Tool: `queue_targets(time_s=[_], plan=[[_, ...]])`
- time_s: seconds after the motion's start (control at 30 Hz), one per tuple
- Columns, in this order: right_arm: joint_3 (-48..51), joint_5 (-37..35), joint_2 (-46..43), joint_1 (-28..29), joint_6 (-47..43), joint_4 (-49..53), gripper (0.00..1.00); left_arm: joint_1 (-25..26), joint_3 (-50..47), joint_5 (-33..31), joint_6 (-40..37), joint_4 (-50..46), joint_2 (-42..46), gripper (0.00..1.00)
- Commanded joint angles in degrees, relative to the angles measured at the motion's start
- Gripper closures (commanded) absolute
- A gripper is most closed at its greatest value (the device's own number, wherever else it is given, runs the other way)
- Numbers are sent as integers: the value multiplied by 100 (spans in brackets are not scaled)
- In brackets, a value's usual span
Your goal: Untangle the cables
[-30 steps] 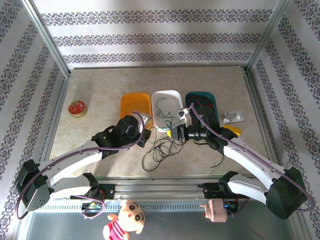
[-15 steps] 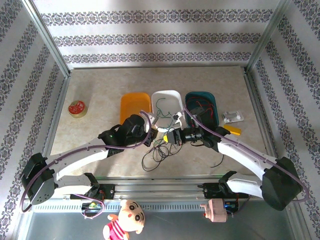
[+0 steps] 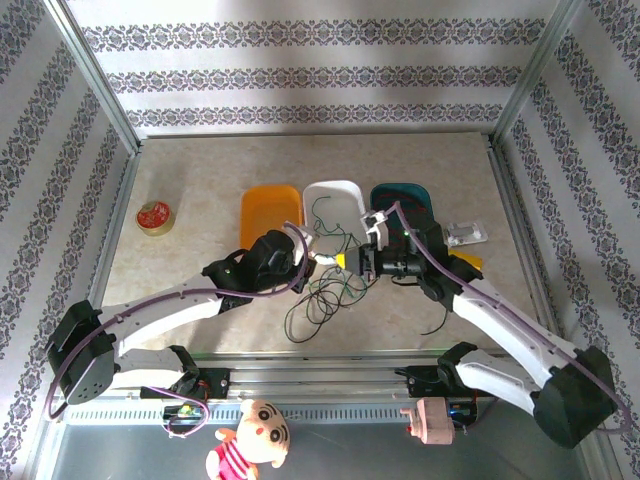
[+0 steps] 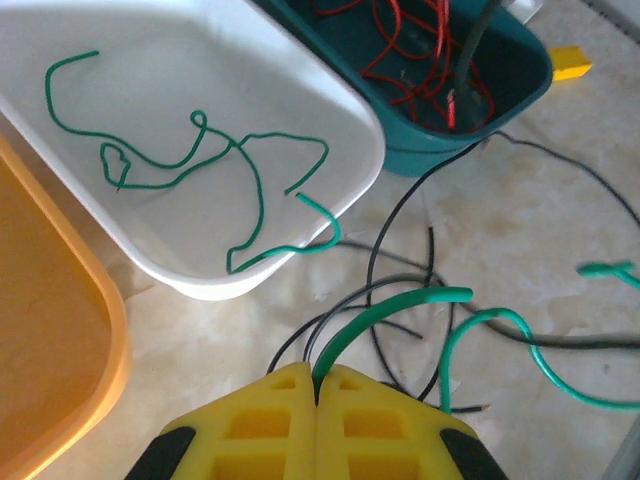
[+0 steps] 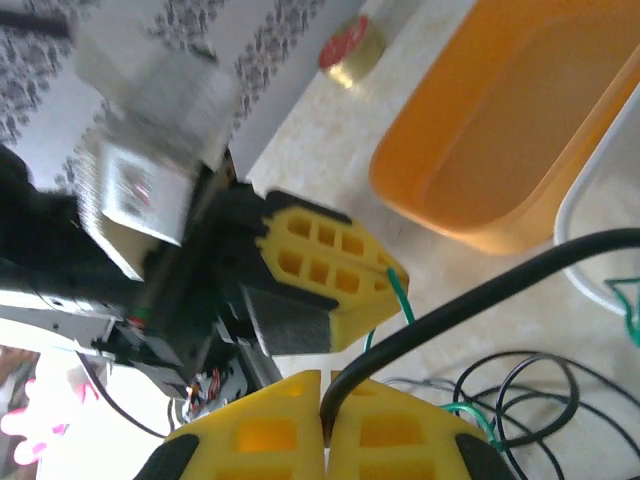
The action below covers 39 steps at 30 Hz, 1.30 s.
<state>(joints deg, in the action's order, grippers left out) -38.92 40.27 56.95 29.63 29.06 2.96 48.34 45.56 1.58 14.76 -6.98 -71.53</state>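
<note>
The green cable goes outward with my left gripper next, over the inside of the white tray, and is released there, since more green cable already rests in it.
The cables lie as a loose tangle of black and green strands (image 3: pixel 320 298) on the table in front of the trays. My left gripper (image 3: pixel 318 258) (image 4: pixel 318 385) is shut on a green cable (image 4: pixel 400 308), which arcs up out of its yellow fingertips. Directly facing it and almost touching, my right gripper (image 3: pixel 342 261) (image 5: pixel 325 405) is shut on a thick-looking black cable (image 5: pixel 480 290). The left gripper's yellow fingers (image 5: pixel 330 270) show in the right wrist view. More green cable (image 4: pixel 200 160) rests in the white tray (image 4: pixel 340 110), and red cables (image 4: pixel 420 60) fill the teal tray (image 4: pixel 520 80).
Orange tray (image 3: pixel 268 212), white tray (image 3: pixel 335 186) and teal tray (image 3: pixel 400 188) stand side by side mid-table. A red tape roll (image 3: pixel 154 216) sits far left. A clear packet (image 3: pixel 466 234) and a yellow piece (image 3: pixel 468 262) lie at the right.
The left arm has reached rightward until its gripper meets the right one. The right gripper lifted slightly. Both have stayed shut.
</note>
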Motion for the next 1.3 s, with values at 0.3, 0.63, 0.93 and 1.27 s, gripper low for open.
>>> queue_targets(time_s=[0.3,0.63,0.93,1.27], plan=[[515,-35,-755,-249,151,172,100,-33,-121,-1504,160,60,452,100],[415,199,-630,135,-207,898,100,-186,847,-1417,97,1022,-561,100],[699,-200,-1211,-247,-80,1093,100,-932,1855,-1087,558,1121,-1975,100],[631,-116,-1245,-546,-102,1185,100,-1120,3117,-1378,580,975,-3399,31]])
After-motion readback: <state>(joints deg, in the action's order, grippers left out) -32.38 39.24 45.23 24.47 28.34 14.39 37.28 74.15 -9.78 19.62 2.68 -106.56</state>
